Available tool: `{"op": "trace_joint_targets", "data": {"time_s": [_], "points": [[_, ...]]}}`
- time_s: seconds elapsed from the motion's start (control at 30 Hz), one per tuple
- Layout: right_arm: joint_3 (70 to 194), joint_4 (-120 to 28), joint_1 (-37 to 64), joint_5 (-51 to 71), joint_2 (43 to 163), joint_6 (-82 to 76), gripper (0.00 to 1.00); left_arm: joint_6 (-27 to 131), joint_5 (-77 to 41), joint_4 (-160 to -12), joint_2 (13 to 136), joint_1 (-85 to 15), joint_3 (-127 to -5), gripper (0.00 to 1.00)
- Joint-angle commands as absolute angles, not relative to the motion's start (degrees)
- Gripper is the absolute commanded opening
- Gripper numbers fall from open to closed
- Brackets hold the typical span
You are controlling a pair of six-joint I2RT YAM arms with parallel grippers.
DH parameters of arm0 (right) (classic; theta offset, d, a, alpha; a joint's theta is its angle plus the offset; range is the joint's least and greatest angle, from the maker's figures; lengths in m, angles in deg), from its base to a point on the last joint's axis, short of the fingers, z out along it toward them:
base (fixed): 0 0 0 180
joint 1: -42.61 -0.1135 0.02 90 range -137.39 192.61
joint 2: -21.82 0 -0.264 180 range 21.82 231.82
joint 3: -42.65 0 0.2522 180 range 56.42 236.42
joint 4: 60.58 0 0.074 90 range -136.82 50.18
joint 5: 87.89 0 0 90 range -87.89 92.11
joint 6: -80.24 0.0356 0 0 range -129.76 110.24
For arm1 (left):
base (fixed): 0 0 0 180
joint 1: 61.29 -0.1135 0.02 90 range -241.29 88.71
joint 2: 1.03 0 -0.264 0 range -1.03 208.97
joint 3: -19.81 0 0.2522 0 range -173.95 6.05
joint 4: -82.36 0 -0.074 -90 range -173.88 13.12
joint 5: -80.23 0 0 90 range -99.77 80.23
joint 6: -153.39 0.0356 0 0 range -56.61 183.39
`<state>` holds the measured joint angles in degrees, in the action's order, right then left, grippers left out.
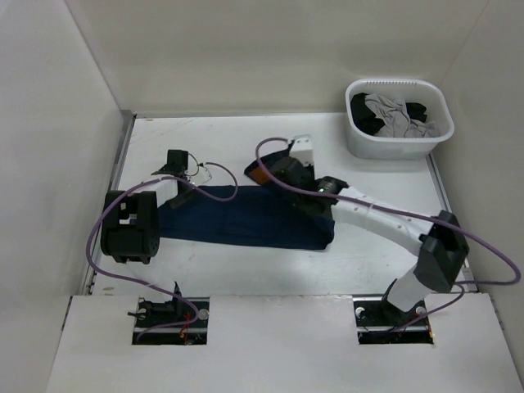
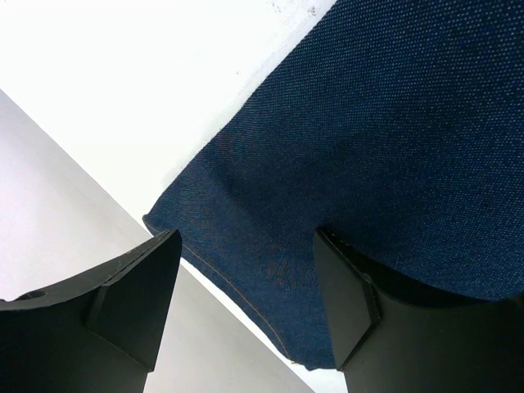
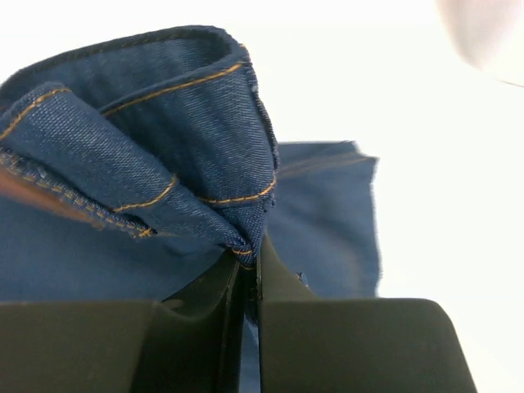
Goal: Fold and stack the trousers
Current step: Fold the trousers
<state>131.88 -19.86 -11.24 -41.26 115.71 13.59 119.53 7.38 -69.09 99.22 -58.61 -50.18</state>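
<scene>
The bunched fold is held up above the trousers' lower layer, so my right gripper will first move toward my left gripper, then down onto the trousers' middle.
The dark navy trousers (image 1: pixel 246 217) lie stretched left to right across the middle of the table. At their far right end, my right gripper (image 1: pixel 298 178) is shut on a bunched fold of denim with orange stitching (image 3: pixel 164 123), lifted a little off the table; the right wrist view shows the cloth pinched between the closed fingers (image 3: pixel 250 255). My left gripper (image 1: pixel 178 168) hovers open over the left end of the trousers. In the left wrist view the stitched hem (image 2: pixel 246 270) sits between the spread fingers (image 2: pixel 246 246), which hold nothing.
A white laundry basket (image 1: pixel 385 149) holding grey and black garments (image 1: pixel 393 115) stands at the back right corner. White walls enclose the table (image 1: pixel 246 274) on the left, back and right. Purple cables loop from both arms.
</scene>
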Motion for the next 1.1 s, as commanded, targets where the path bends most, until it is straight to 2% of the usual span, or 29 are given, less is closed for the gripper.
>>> {"op": "trace_joint_targets", "data": {"time_s": [0.0, 0.17, 0.37, 0.4, 0.43, 0.53, 0.6, 0.63, 0.73, 0.83, 0.97, 1.07], "points": [[130.8, -20.4, -9.9, -51.1, 109.7, 20.3, 0.00, 116.9, 3.1, -66.2, 102.6, -58.9, -49.7, 0.66], [130.2, -32.6, -16.5, -37.0, 116.2, 6.0, 0.00, 116.9, 3.1, -66.2, 102.9, -59.0, -50.0, 0.66], [134.3, -33.6, -21.6, -28.4, 126.8, 0.4, 0.00, 116.4, 4.0, -65.3, 102.8, -60.4, -51.5, 0.67], [134.3, -33.4, -21.6, -25.3, 127.6, 0.3, 0.04, 116.3, 4.3, -65.2, 102.8, -60.8, -51.9, 0.67], [134.4, -33.1, -21.7, -23.3, 128.2, 0.4, 0.09, 116.1, 4.4, -65.2, 102.9, -61.2, -52.1, 0.67], [133.0, -33.6, -21.8, -17.2, 127.8, 0.8, 0.35, 116.1, 4.4, -65.2, 103.1, -62.0, -52.8, 0.67], [131.7, -34.8, -21.9, -12.2, 125.5, 0.7, 0.71, 115.9, 4.4, -65.2, 103.0, -62.3, -53.3, 0.67], [130.9, -35.2, -21.9, -9.3, 123.6, 0.9, 0.79, 115.8, 4.4, -65.2, 102.9, -62.5, -53.5, 0.67], [127.3, -37.4, -20.8, -2.4, 114.8, 3.5, 0.86, 115.0, 4.4, -65.2, 101.8, -62.8, -55.1, 0.67], [120.4, -41.1, -17.0, -2.1, 103.8, 10.9, 0.87, 114.4, 4.4, -64.5, 99.2, -62.6, -57.2, 0.67], [105.5, -38.3, -3.1, -11.1, 90.2, 31.6, 0.85, 113.3, 3.9, -61.9, 93.5, -60.1, -59.6, 0.70], [97.7, -32.0, 10.0, -7.5, 89.2, 43.3, 0.84, 113.2, 3.5, -59.4, 90.6, -58.1, -60.2, 0.71]]}}
